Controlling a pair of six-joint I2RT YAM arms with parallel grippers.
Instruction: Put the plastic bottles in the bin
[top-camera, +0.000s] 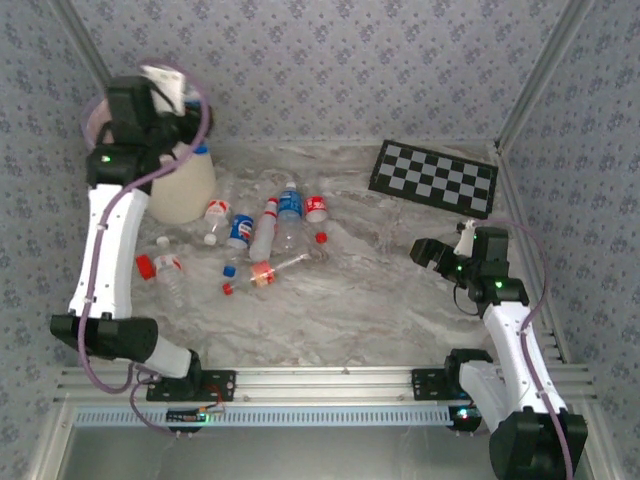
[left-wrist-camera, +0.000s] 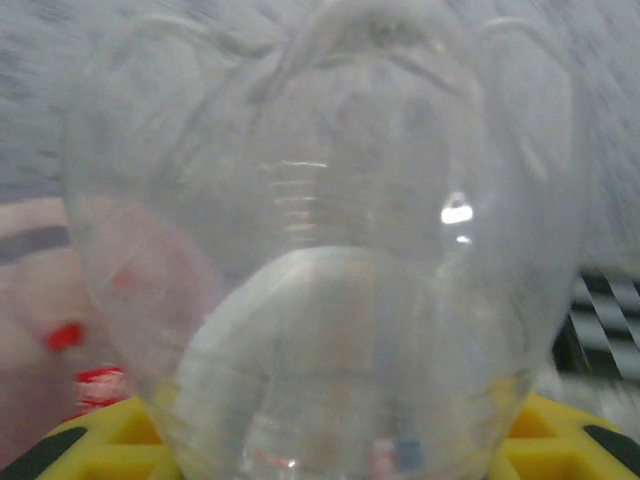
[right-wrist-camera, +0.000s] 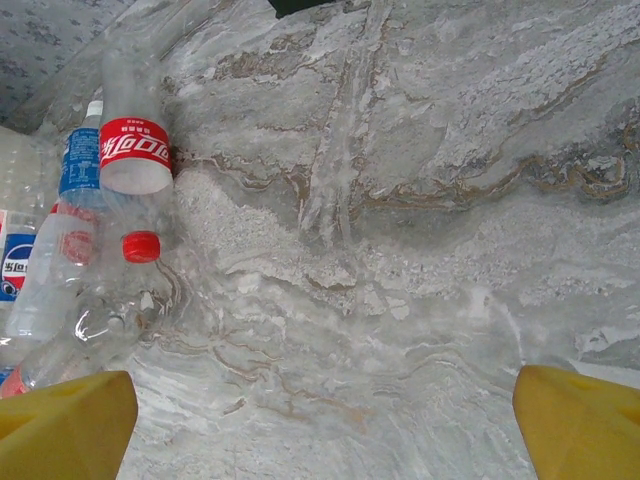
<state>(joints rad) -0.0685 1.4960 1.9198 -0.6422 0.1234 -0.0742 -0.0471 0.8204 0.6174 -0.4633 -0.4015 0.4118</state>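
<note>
The bottle points at the wall, so the left gripper will tilt down and lower it into the bin's opening, which lies below it, to let go there.
My left gripper (top-camera: 165, 92) is raised at the back left, above the cream-white bin (top-camera: 185, 188). It is shut on a clear plastic bottle (left-wrist-camera: 330, 250), whose body sits close to the lens between the yellow fingers (left-wrist-camera: 85, 440). Several more plastic bottles lie on the marble table right of the bin. Among them are a blue-labelled one (top-camera: 290, 212), a red-labelled one (top-camera: 316, 208) and a red-capped one (top-camera: 165, 272). My right gripper (top-camera: 430, 252) hovers open over bare marble at the right. Its fingers (right-wrist-camera: 65, 420) are wide apart, with a red-labelled bottle (right-wrist-camera: 135, 155) lying ahead to its left.
A black-and-white checkerboard (top-camera: 435, 178) lies at the back right. The caps (top-camera: 321, 237) are screwed onto the bottles. Patterned walls close in the table on three sides, and an aluminium rail (top-camera: 320, 382) runs along the near edge.
</note>
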